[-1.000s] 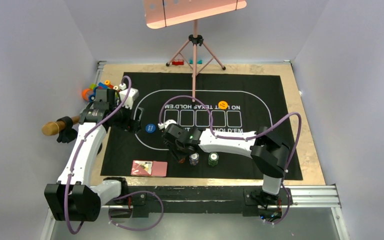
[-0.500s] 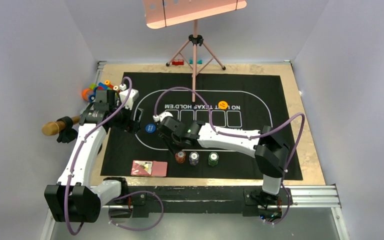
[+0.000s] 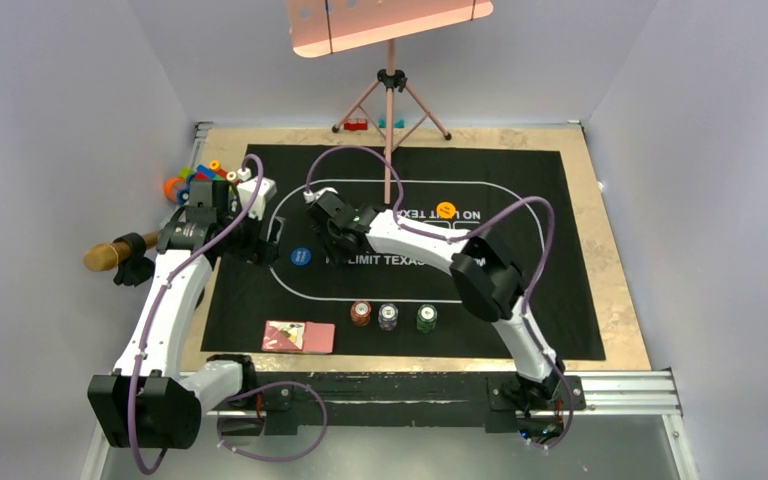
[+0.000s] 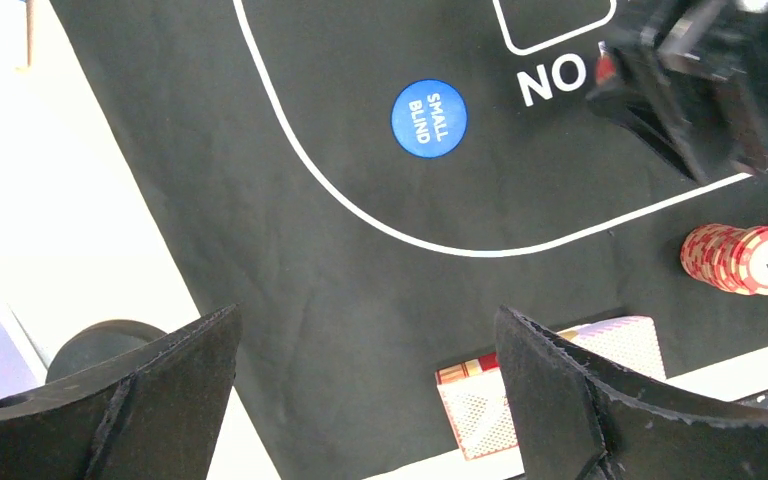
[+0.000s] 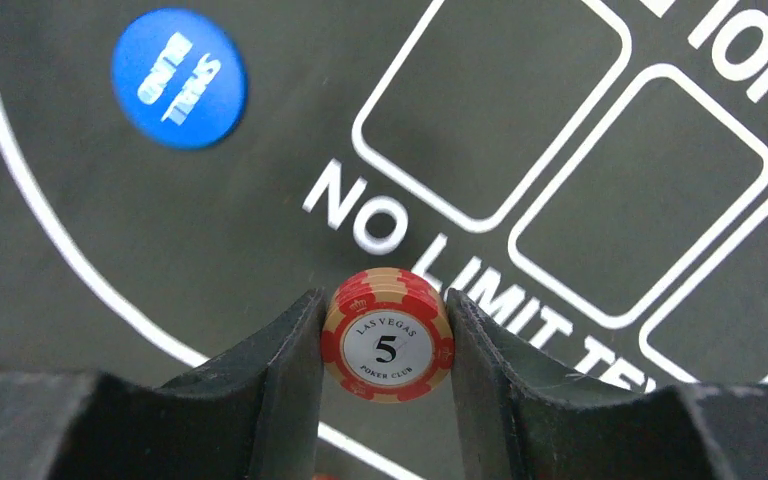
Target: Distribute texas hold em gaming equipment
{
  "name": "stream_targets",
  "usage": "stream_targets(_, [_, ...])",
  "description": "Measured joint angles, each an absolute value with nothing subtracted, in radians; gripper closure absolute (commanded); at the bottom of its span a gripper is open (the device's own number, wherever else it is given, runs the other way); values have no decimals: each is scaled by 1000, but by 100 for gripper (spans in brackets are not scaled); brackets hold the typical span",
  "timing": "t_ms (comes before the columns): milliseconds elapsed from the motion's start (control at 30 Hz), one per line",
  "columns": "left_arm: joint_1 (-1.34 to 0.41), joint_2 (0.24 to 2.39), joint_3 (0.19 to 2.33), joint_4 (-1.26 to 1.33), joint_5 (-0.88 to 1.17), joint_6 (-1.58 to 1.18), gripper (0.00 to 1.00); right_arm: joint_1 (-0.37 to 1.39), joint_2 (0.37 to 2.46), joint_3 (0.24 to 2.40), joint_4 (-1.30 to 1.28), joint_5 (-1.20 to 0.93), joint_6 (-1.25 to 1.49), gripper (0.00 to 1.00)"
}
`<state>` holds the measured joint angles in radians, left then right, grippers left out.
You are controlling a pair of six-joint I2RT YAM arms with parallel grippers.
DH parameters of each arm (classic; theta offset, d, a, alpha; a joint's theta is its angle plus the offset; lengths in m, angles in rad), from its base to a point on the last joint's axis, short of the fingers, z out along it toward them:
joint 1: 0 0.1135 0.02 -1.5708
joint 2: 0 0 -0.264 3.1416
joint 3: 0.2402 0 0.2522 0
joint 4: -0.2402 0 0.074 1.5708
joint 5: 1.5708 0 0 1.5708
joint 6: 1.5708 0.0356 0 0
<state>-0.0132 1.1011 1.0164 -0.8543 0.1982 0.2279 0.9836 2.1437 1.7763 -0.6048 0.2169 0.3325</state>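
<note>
I will next move my right gripper toward the blue small-blind button and down beside it, because the red striped chips are hanging over the lettering, short of the button.
My right gripper [image 5: 387,350] is shut on a small stack of red striped chips [image 5: 387,345], face marked 5, and holds it above the mat's "NO LIMIT" lettering, right of the blue small-blind button [image 5: 178,78]. In the top view this gripper [image 3: 335,238] is at centre-left. Red [image 3: 361,313], blue [image 3: 388,317] and green [image 3: 427,318] chip stacks stand in a row near the mat's front. Pink-backed cards [image 3: 298,336] lie at front left. An orange button [image 3: 446,209] lies further back. My left gripper [image 4: 368,320] is open and empty above the mat's left part. The triangle is out of view.
Colourful toy blocks [image 3: 195,180] sit off the mat at the back left. A pink tripod [image 3: 390,110] stands at the back centre. The black printed mat [image 3: 520,300] covers most of the table. A wooden handle [image 3: 110,255] juts out at the left edge.
My right gripper has lifted from the chip row and swung back and left over the mat with red chips in it. A red stack stays in the row. The left arm is still.
</note>
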Motion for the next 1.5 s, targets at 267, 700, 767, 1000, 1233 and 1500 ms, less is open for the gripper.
stream_targets(267, [-13, 1085, 1016, -854, 163, 225, 0, 964, 2322, 1930, -603, 204, 313, 100])
stream_targets(700, [-7, 1090, 1016, -854, 167, 199, 0, 969, 2407, 2029, -552, 153, 329, 100])
stream_targets(767, [-7, 1090, 1016, -854, 168, 199, 0, 969, 2411, 2035, -546, 150, 332, 99])
stream_targets(1000, [-7, 1090, 1017, -855, 168, 199, 0, 970, 2415, 2036, -537, 141, 340, 60])
stream_targets(1233, [-7, 1090, 1017, -858, 168, 195, 0, 970, 2415, 2032, -530, 140, 342, 38])
stream_targets(1500, [-7, 1090, 1019, -868, 171, 192, 0, 978, 2404, 2017, -515, 153, 336, 31])
